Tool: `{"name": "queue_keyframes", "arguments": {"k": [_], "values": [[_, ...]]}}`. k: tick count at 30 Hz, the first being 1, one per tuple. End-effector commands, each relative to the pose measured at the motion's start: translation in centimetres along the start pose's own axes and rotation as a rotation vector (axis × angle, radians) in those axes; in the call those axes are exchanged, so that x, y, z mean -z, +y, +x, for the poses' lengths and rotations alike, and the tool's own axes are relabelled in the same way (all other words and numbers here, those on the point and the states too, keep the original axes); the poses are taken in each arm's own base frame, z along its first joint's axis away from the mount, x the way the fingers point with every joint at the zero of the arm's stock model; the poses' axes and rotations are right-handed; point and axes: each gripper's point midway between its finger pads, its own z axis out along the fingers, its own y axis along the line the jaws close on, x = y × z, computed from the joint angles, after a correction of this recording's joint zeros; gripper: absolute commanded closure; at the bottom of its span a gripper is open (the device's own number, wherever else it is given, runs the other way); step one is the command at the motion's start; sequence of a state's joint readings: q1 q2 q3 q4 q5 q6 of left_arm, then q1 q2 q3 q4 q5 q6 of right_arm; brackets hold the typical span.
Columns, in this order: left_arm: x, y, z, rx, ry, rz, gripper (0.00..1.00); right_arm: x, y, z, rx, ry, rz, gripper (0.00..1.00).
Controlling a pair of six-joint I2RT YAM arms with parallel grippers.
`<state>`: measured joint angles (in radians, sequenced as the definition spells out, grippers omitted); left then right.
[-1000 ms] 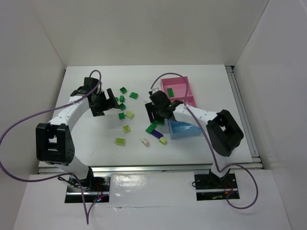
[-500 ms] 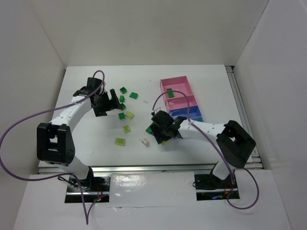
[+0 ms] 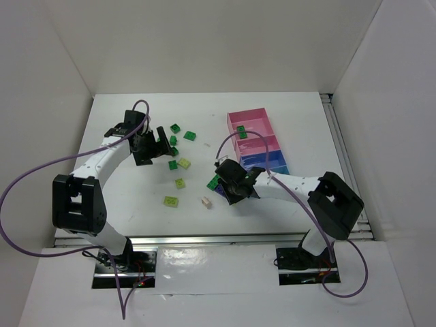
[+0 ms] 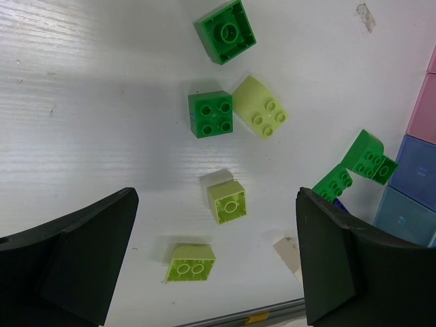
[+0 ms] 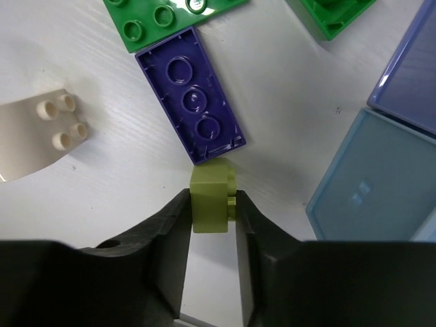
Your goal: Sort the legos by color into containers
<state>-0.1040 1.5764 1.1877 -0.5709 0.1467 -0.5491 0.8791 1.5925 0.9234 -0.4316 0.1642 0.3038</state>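
My right gripper lifts the lime lego (image 5: 211,197) up and outward over the pink bin beside the blue one next, then releases it. The far pink bin holds green.
My right gripper (image 5: 212,212) is shut on a small lime lego (image 5: 211,197) that sits on the table beside a dark purple lego (image 5: 191,95) and close to the light blue container (image 5: 371,184). From above, that gripper (image 3: 234,193) is just left of the row of containers: pink (image 3: 248,122), blue (image 3: 262,158). My left gripper (image 4: 216,204) hangs open above loose legos: three lime ones (image 4: 226,201) (image 4: 190,262), a dark green one (image 4: 210,114) and a cream one (image 4: 287,253). From above it (image 3: 162,142) is at the table's left.
More green legos (image 3: 175,128) lie scattered at the table's middle. One green lego (image 3: 242,133) lies in a pink bin. A cream lego (image 5: 37,133) and a green plate (image 5: 170,17) lie close to my right fingers. White walls enclose the table.
My right arm has swung from the bins toward the near edge, come down by the purple lego and shut on the lime lego. The left gripper has barely moved.
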Motion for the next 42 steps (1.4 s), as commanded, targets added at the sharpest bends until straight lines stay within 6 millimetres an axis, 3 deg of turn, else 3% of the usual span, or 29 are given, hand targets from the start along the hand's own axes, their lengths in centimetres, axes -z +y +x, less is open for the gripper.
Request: {"name": "queue_keyframes", "arguments": {"k": [1, 5, 7, 12, 14, 18, 20, 25, 30, 35, 37, 38, 39, 40, 42], "values": [[0.3, -0.6, -0.4, -0.018, -0.019, 0.022, 0.00, 0.6, 1.0, -0.7, 0.004, -0.016, -0.038, 0.66], [0.3, -0.7, -0.3, -0.019, -0.015, 0.030, 0.00, 1.8, 0.6, -1.4, 0.010, -0.037, -0.010, 0.84], [0.3, -0.7, -0.3, -0.019, -0.015, 0.030, 0.00, 3.9, 0.2, -3.2, -0.017, -0.116, 0.002, 0.84], [0.7, -1.5, -0.8, -0.032, -0.020, 0.064, 0.00, 7.9, -3.2, -7.7, -0.149, -0.359, 0.095, 0.84], [0.9, -1.7, -0.9, -0.032, -0.022, 0.064, 0.00, 7.8, -4.8, -8.2, -0.192, -0.367, 0.111, 0.83], [0.9, -1.7, -0.9, -0.023, -0.021, 0.064, 0.00, 7.1, -9.1, -11.4, -0.296, -0.406, 0.188, 0.83], [0.9, -1.7, -0.9, -0.023, -0.021, 0.064, 0.00, 5.9, -10.4, -12.2, -0.324, -0.400, 0.215, 0.83], [0.9, -1.6, -1.0, -0.023, -0.026, 0.056, 0.00, 5.4, -14.8, -15.7, -0.432, -0.468, 0.262, 0.83], [0.9, -1.3, -0.9, -0.021, -0.022, 0.044, 0.00, 3.7, -17.1, -16.7, -0.455, -0.451, 0.271, 0.82], [0.9, -1.3, -0.9, -0.021, -0.022, 0.044, 0.00, 1.8, -17.5, -17.1, -0.463, -0.435, 0.257, 0.82], [0.9, -1.3, -0.9, -0.021, -0.022, 0.044, 0.00, 1.4, -17.5, -17.3, -0.472, -0.440, 0.254, 0.72], [0.9, -1.3, -0.9, -0.021, -0.022, 0.044, 0.00, 0.9, -17.7, -17.2, -0.486, -0.437, 0.249, 0.59], [0.6, -1.2, -0.8, -0.019, -0.014, 0.040, 0.00, 0.9, -17.7, -17.2, -0.486, -0.437, 0.249, 0.34], [0.6, -1.2, -0.8, -0.019, -0.014, 0.040, 0.00, 0.7, -17.8, -17.5, -0.486, -0.438, 0.248, 0.28], [0.6, -1.2, -0.8, -0.019, -0.014, 0.040, 0.00, 1.4, -17.3, -17.9, -0.480, -0.456, 0.238, 0.26]]}}
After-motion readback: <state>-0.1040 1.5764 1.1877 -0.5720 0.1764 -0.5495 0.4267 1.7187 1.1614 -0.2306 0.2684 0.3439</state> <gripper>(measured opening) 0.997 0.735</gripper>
